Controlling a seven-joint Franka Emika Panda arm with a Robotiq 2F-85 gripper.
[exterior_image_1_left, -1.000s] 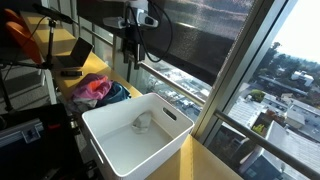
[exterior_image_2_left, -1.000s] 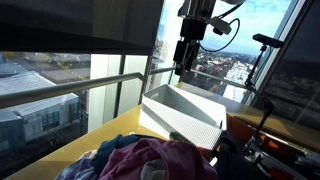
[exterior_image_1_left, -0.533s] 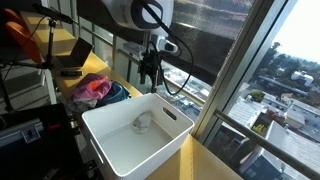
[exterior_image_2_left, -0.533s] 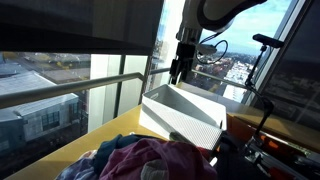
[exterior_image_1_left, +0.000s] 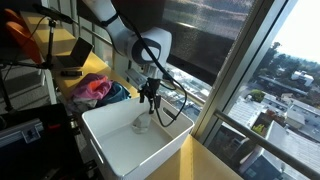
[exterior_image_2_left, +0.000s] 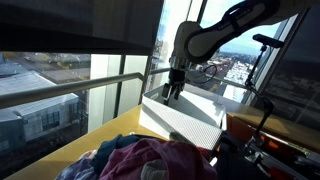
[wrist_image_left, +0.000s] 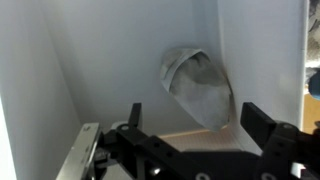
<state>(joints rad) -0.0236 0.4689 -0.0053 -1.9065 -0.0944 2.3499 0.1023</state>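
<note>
My gripper lowers its spread fingers between the bin's sides next. It then closes them on the small grey cloth (wrist_image_left: 197, 86), which lies on the bin's bottom below my gripper.
A white plastic bin (exterior_image_1_left: 165, 140) stands on the yellow table by the window; it also shows from the side in an exterior view (exterior_image_2_left: 195, 110). A small crumpled grey cloth (exterior_image_1_left: 141, 124) lies on its floor, and fills the middle of the wrist view (wrist_image_left: 195, 85). My gripper (exterior_image_1_left: 150, 97) hangs just above the bin's far side, over the cloth, fingers pointing down. In the wrist view the two fingers (wrist_image_left: 195, 120) are spread wide on either side of the cloth, with nothing between them.
A heap of coloured clothes (exterior_image_1_left: 95, 92) lies on the table next to the bin, and in the foreground of an exterior view (exterior_image_2_left: 140, 160). Window glass and a railing (exterior_image_2_left: 120, 80) run close beside the bin. Tripods and cables stand behind.
The arm has come down from high above the table and across toward the bin; the gripper now hangs just over the cloth inside it.
</note>
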